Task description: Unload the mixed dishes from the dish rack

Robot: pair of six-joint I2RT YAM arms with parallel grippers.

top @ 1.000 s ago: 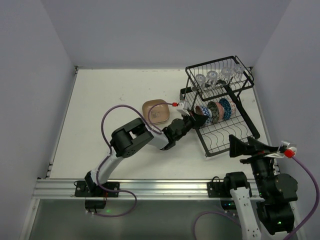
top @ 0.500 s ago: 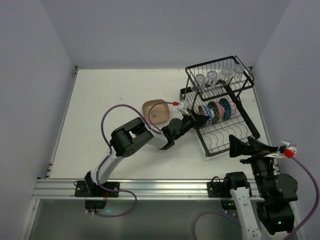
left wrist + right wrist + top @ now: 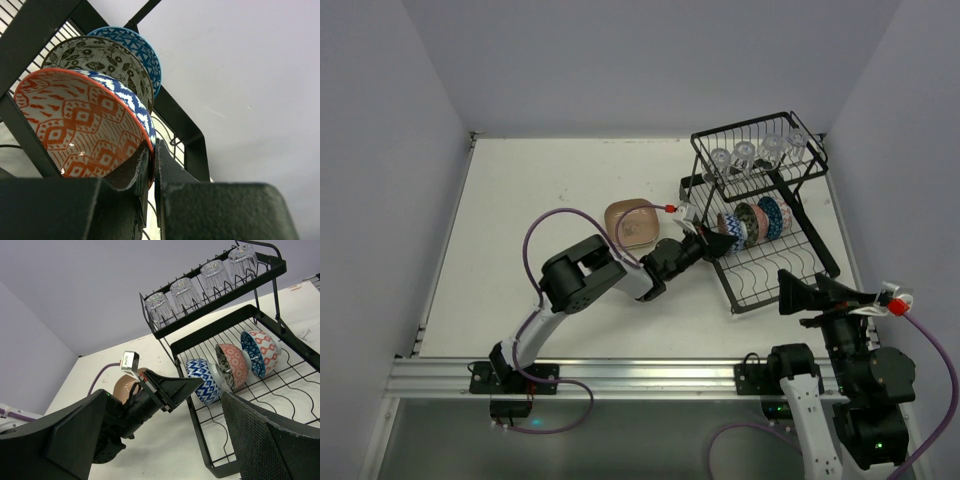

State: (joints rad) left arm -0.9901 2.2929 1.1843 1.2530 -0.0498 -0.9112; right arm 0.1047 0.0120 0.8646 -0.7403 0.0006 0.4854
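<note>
I should next move my left gripper from the rack (image 3: 817, 240) past the tan-brown plate, then down to release the bowl on the bare tabletop beyond.
The black wire dish rack (image 3: 817, 240) stands at the right. Several clear glass cups (image 3: 745, 154) sit upside down in its upper basket. Three patterned bowls stand on edge in the lower tray. My left gripper (image 3: 708, 240) is shut on the rim of the front bowl (image 3: 85, 125), which is orange-red inside and blue-white outside (image 3: 204, 381). Behind it are a pink-red bowl (image 3: 233, 365) and a blue bowl (image 3: 260, 352). A tan-brown plate (image 3: 632, 222) lies on the table left of the rack. My right gripper (image 3: 815, 292) is open and empty, near the rack's front corner.
The rack's near edge (image 3: 200, 440) and its black bars (image 3: 180, 120) stand close around the left gripper. The left arm's purple cable (image 3: 545, 225) loops over the table. Grey walls enclose the white table (image 3: 540, 180) on three sides.
My left gripper has shifted slightly at the front bowl's rim. The right arm has not moved.
</note>
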